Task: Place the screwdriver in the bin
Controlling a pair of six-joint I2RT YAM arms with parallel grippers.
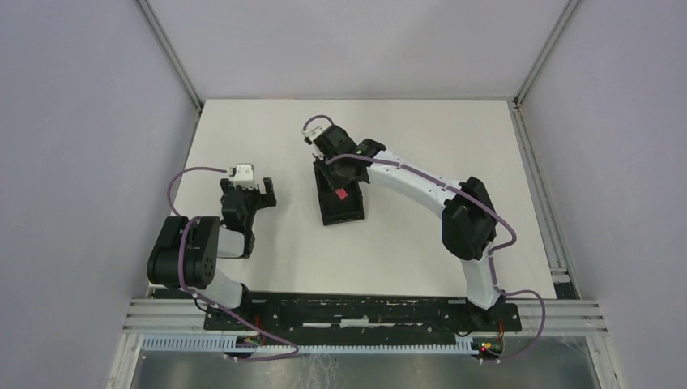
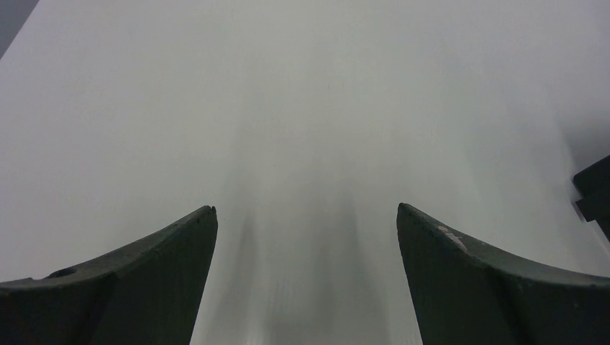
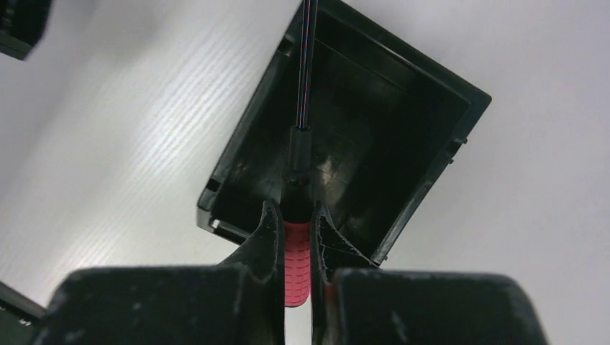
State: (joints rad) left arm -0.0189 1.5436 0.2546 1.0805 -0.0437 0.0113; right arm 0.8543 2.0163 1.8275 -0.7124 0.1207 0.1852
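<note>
My right gripper next moves down into the bin's open inside and slightly back toward my base to release the screwdriver's handle, since its shaft already points over it.
The black bin (image 1: 340,203) lies mid-table; in the right wrist view its open inside (image 3: 374,136) fills the upper middle. My right gripper (image 1: 342,180) hangs over the bin, and in the right wrist view it (image 3: 295,215) is shut on the screwdriver's red ribbed handle (image 3: 296,262). The thin dark shaft (image 3: 306,65) points away over the bin's inside. The red handle also shows in the top view (image 1: 342,194). My left gripper (image 1: 258,194) is open and empty left of the bin; in the left wrist view it (image 2: 306,210) hangs over bare white table.
The white table (image 1: 421,130) is walled by grey panels at the back and sides. A corner of the bin (image 2: 595,194) shows at the right edge of the left wrist view. The arm bases and a rail (image 1: 356,312) line the near edge.
</note>
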